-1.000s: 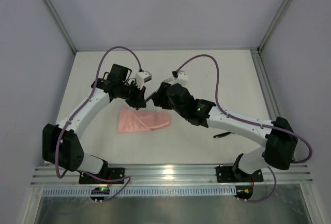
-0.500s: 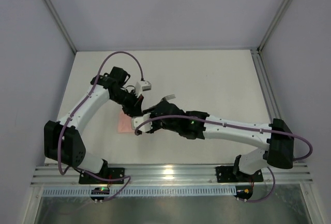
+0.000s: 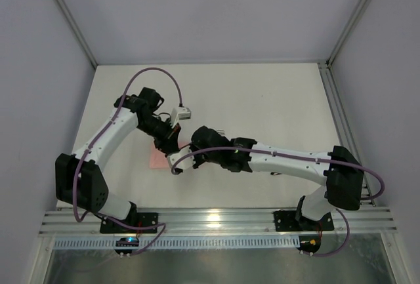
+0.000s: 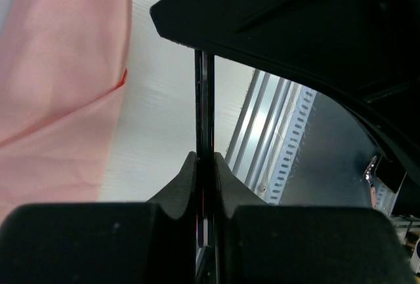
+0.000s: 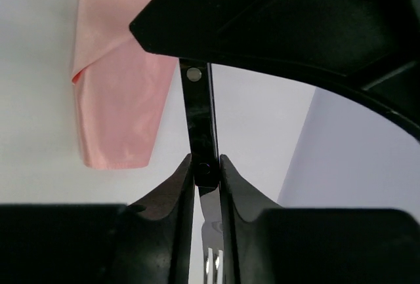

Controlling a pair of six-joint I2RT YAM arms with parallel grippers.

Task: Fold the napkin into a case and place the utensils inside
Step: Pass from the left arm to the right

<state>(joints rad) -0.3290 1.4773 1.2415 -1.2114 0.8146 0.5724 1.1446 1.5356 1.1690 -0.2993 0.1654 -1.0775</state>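
My right gripper should lower next, slide the handle under the napkin's diagonal fold (image 5: 109, 57) and release it, as the fold lies below and to its left in the wrist view.
The napkin (image 3: 157, 158) lies folded as a narrow salmon-pink case on the white table, mostly hidden under both arms. It shows better in the left wrist view (image 4: 59, 100) and the right wrist view (image 5: 121, 100). A dark-handled fork (image 5: 200, 120) hangs above the table beside it, pale tines (image 3: 220, 130) toward the right wrist. My right gripper (image 5: 205, 163) (image 3: 191, 145) is shut across its handle. My left gripper (image 4: 205, 163) (image 3: 172, 142) is shut on a thin dark strip (image 4: 204, 100) seen edge-on, apparently the same fork's far end. Another dark utensil peeks out from under the right arm.
An aluminium rail (image 3: 210, 218) runs along the near table edge and also shows in the left wrist view (image 4: 275, 133). Purple cables (image 3: 157, 71) loop above both arms. Grey walls and frame posts (image 3: 65, 21) enclose the table.
The right arm swung left and toward the near edge over the napkin, and its jaws narrowed onto the fork handle. The left gripper shifted nearer, still shut.
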